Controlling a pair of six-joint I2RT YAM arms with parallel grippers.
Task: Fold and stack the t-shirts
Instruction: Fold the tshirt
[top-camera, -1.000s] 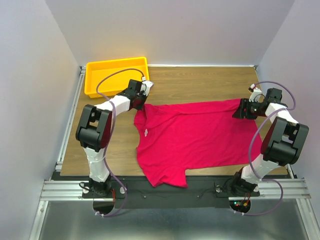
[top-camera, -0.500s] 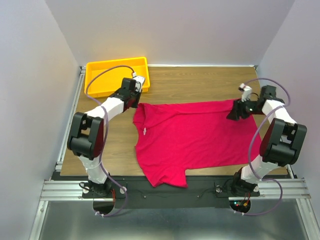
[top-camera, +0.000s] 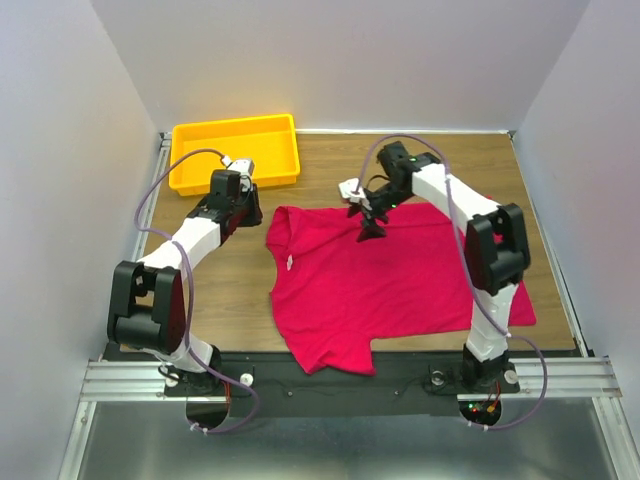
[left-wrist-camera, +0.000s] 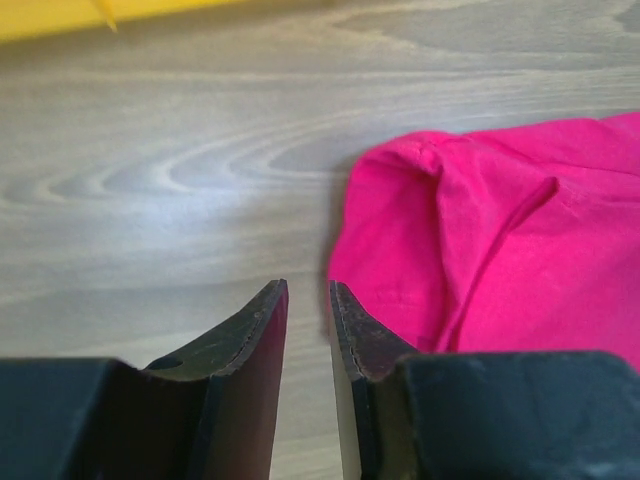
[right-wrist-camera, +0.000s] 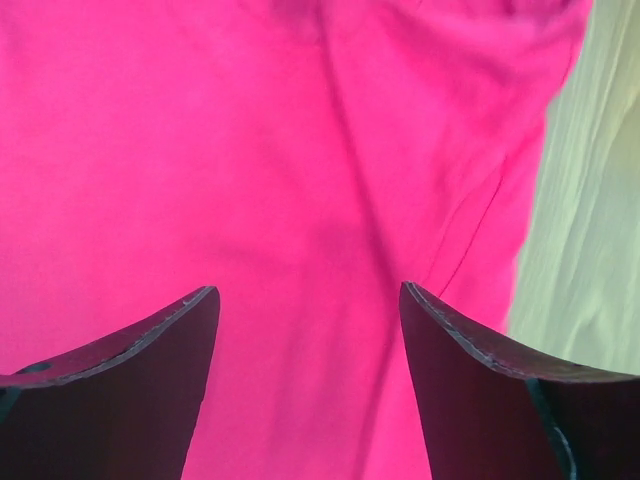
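Cloth stands up at the raised fold by the t-shirt's far sleeve (top-camera: 319, 227), so my right gripper should next go left in the top view and down onto it.
One crimson-pink t-shirt (top-camera: 400, 285) lies spread flat on the wooden table, collar to the left, with its small white neck label (top-camera: 291, 263) showing. My left gripper (top-camera: 252, 208) is low over bare wood just left of the shirt's far-left sleeve. In the left wrist view (left-wrist-camera: 308, 290) it is barely open, a thin gap between the jaws, and empty, with the sleeve (left-wrist-camera: 480, 230) ahead to the right. My right gripper (top-camera: 370, 228) hangs over the shirt's far middle. In the right wrist view (right-wrist-camera: 308, 292) it is wide open and empty above the cloth (right-wrist-camera: 300, 150).
A yellow plastic tray (top-camera: 235, 128) stands at the far left corner, and its edge shows in the left wrist view (left-wrist-camera: 50, 15). Bare wood (top-camera: 230, 280) lies left of the shirt. Grey walls close in three sides. The shirt's near-left sleeve reaches the front table edge (top-camera: 330, 365).
My right arm swung left from the shirt's far right corner to its far middle. My left gripper drew back left, off the far-left sleeve. Both hold nothing now.
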